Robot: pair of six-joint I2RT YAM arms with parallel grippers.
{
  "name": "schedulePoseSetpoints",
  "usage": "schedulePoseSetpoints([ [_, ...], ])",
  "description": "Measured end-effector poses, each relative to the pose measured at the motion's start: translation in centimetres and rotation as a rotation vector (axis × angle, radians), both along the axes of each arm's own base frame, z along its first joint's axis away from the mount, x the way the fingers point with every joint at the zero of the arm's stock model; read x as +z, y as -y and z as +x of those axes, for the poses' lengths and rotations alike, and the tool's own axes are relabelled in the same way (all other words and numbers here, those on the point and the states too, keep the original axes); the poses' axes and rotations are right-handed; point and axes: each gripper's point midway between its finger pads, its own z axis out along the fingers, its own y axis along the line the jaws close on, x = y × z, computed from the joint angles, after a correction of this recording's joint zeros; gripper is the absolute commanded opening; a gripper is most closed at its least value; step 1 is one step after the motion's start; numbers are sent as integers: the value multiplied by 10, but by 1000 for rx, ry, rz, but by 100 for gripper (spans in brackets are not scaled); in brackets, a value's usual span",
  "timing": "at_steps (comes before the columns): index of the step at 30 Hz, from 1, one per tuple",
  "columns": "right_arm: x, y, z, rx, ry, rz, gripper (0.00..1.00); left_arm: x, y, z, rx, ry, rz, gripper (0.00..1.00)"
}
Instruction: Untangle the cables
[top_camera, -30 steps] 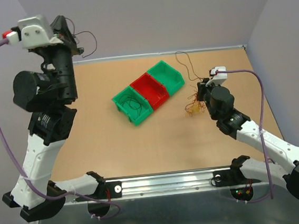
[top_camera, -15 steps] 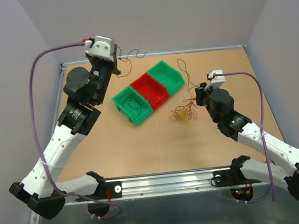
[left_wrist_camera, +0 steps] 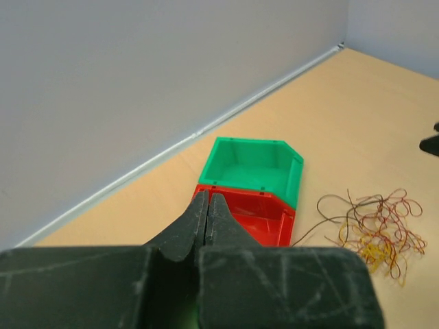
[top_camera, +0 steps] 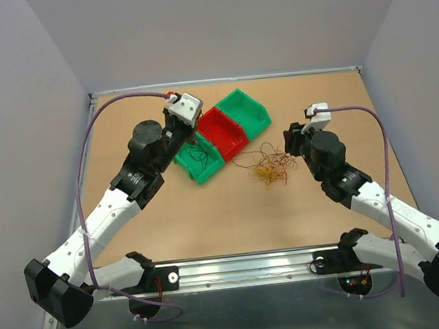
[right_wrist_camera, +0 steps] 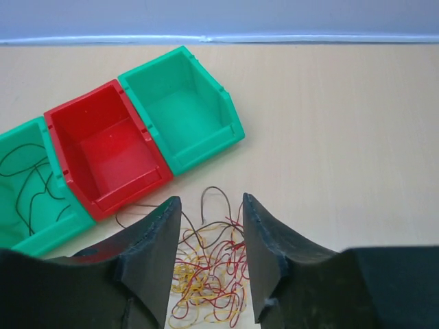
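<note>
I will next lower my left gripper and turn its fingers down over the near green bin (top_camera: 204, 170) to let go there, because dark wires are already inside that bin.
The cables (top_camera: 269, 167) lie as a loose tangle of red, yellow and dark wires on the table, just right of the bins. They also show in the right wrist view (right_wrist_camera: 209, 274) and the left wrist view (left_wrist_camera: 377, 229). My right gripper (top_camera: 288, 138) is open and empty, its fingers (right_wrist_camera: 154, 233) spread just above the tangle. My left gripper (top_camera: 188, 132) is shut over the near green bin (top_camera: 204, 170), which holds a few dark wires (right_wrist_camera: 27, 181). No wire shows between its closed tips (left_wrist_camera: 208, 197).
Three bins stand in a diagonal row: the near green one, a red one (top_camera: 220, 131) and a far green one (top_camera: 244, 111). The red bin (right_wrist_camera: 103, 151) and far green bin (right_wrist_camera: 182, 106) hold nothing. One dark strand runs from the tangle toward the red bin.
My left arm swung down from high at the back left to the near green bin; the dark wire it carried no longer shows. The tangle moved left and spread out below the right gripper.
</note>
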Motion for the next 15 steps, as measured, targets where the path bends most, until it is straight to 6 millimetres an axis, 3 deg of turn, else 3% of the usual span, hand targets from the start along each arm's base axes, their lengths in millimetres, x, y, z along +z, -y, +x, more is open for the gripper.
schedulePoseSetpoints([
  [8,-6,-11,1,52,-17,-5,48,-39,-7,3,31,-2,39,0],
  [15,-10,-14,1,69,-27,-8,47,-57,-24,17,95,3,72,0],
])
